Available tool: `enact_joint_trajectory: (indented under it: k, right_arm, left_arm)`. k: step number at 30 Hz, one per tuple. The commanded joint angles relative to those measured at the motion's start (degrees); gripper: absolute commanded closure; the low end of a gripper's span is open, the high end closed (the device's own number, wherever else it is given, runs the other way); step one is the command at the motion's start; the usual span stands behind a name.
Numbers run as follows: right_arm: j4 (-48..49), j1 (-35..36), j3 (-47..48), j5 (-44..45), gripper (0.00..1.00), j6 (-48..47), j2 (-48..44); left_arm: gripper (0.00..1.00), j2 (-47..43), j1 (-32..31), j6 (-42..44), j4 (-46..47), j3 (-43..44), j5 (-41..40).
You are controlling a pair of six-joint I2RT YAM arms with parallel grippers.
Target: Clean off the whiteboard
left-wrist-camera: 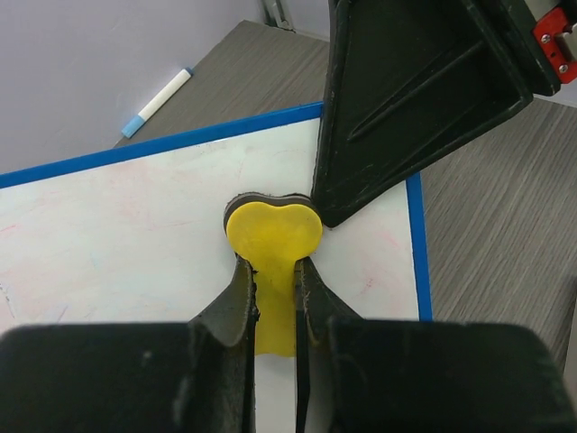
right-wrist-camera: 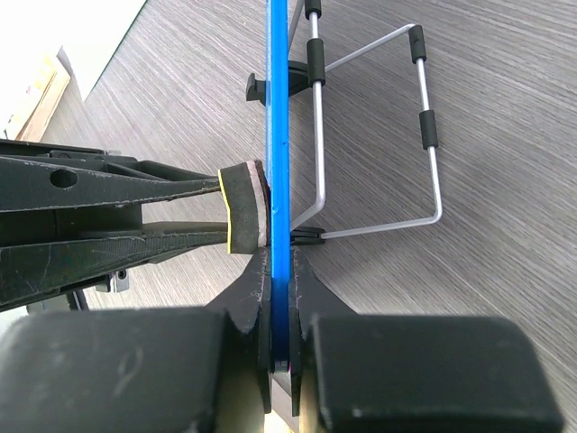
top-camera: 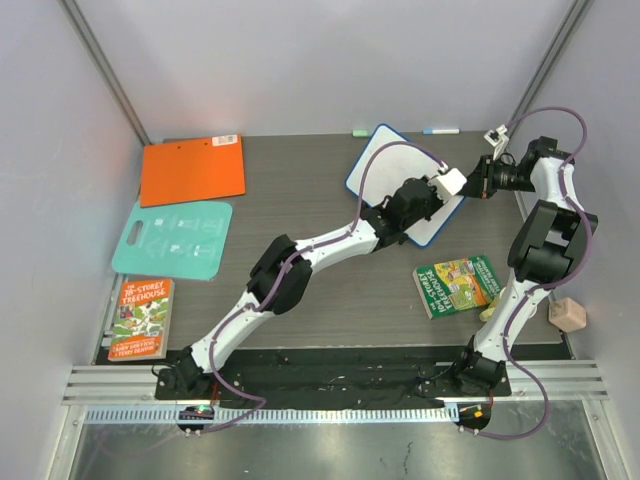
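Note:
My left gripper is going to move down the whiteboard and to the left in the top view and release the eraser there, since the tabletop beside the whiteboard point(top-camera: 395, 170) is bare.
The whiteboard point(top-camera: 395, 170), white with a blue frame, stands tilted at the back middle of the table. Its face point(left-wrist-camera: 135, 234) shows only faint pink smudges. My left gripper point(top-camera: 447, 190) is shut on a yellow eraser point(left-wrist-camera: 273, 236) and presses it flat against the board near its right edge. My right gripper point(top-camera: 472, 183) is shut on the board's blue right edge point(right-wrist-camera: 279, 135), jaws on either side of the frame point(right-wrist-camera: 281, 271). The eraser point(right-wrist-camera: 243, 206) touches the board just beyond my right fingertips. The board's wire stand point(right-wrist-camera: 397, 135) rests on the table behind it.
An orange clipboard point(top-camera: 193, 170) and a teal board point(top-camera: 173, 240) lie at the left, a book point(top-camera: 141, 318) below them. Another book point(top-camera: 460, 285) lies near the right arm, and a beige block point(top-camera: 567, 315) at the right edge. A marker point(left-wrist-camera: 162, 99) lies behind the whiteboard.

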Motion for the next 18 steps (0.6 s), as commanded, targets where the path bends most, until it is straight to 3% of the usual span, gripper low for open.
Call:
enact_joint_trajectory:
  k: [1, 6, 18]
  right_arm:
    - [-5.1, 4.6, -2.1, 7.7, 0.99, -7.8, 2.4]
    - [-5.3, 4.6, -2.3, 7.8, 0.99, -8.2, 2.2]
    - [-7.5, 4.7, -1.7, 7.6, 0.99, -10.5, 3.0]
  left_arm:
    - [1.00, 3.0, -0.6, -1.5, -6.3, -2.6, -1.7]
    - [1.00, 1.8, 4.4, -10.0, -5.5, -2.5, -2.0]
    - [1.00, 2.7, 13.8, -14.6, -3.9, -1.0, -8.1]
